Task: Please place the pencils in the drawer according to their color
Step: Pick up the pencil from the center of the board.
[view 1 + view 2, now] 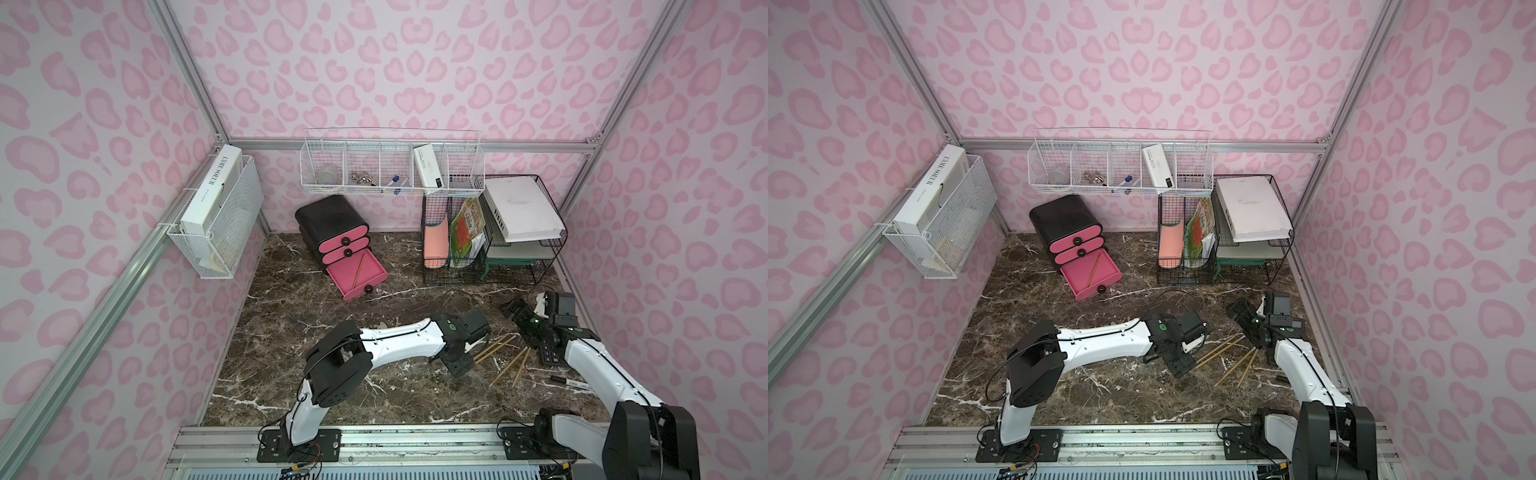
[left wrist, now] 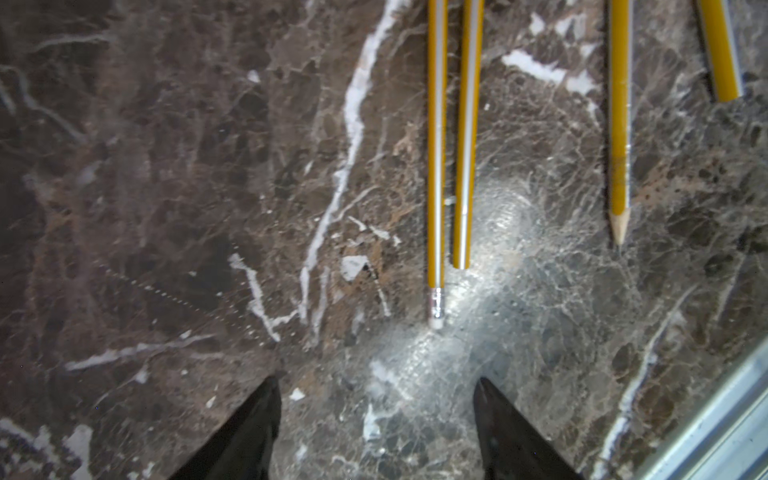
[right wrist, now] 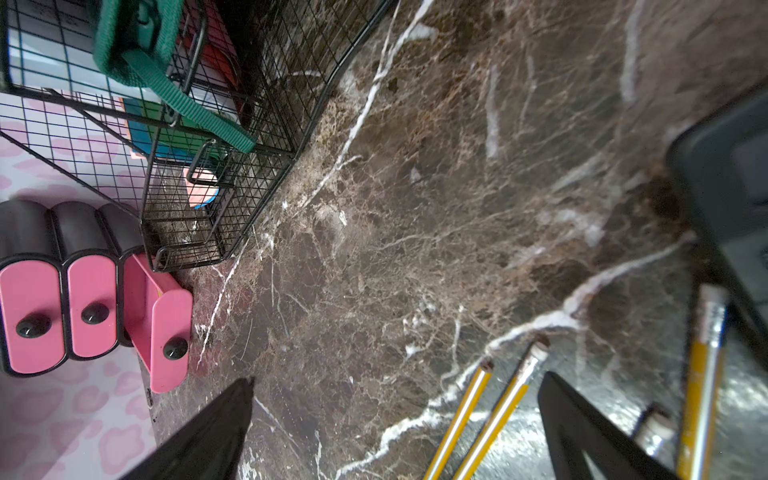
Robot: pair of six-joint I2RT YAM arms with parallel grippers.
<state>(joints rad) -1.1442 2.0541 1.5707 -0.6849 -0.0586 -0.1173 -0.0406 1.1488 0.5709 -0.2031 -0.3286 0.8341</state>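
Next, I lower my left gripper and advance it onto the eraser end of a pencil in the close pair, since that end lies below and ahead of the gripper's open fingers.
Several yellow pencils lie on the dark marble table, a close pair and a splayed pair. The left wrist view shows the close pair, a sharpened pencil and a further pencil. My left gripper is open and empty, just short of the pair's blunt ends. Behind the pencils my right gripper is also open, two pencils showing on the table between its fingers. The drawer cabinet has its bottom pink drawer pulled out, one yellow pencil inside.
A black wire rack with books and folders stands at the back right. White wire baskets hang on the back wall and the left wall. A black calculator and a white marker lie by the right arm.
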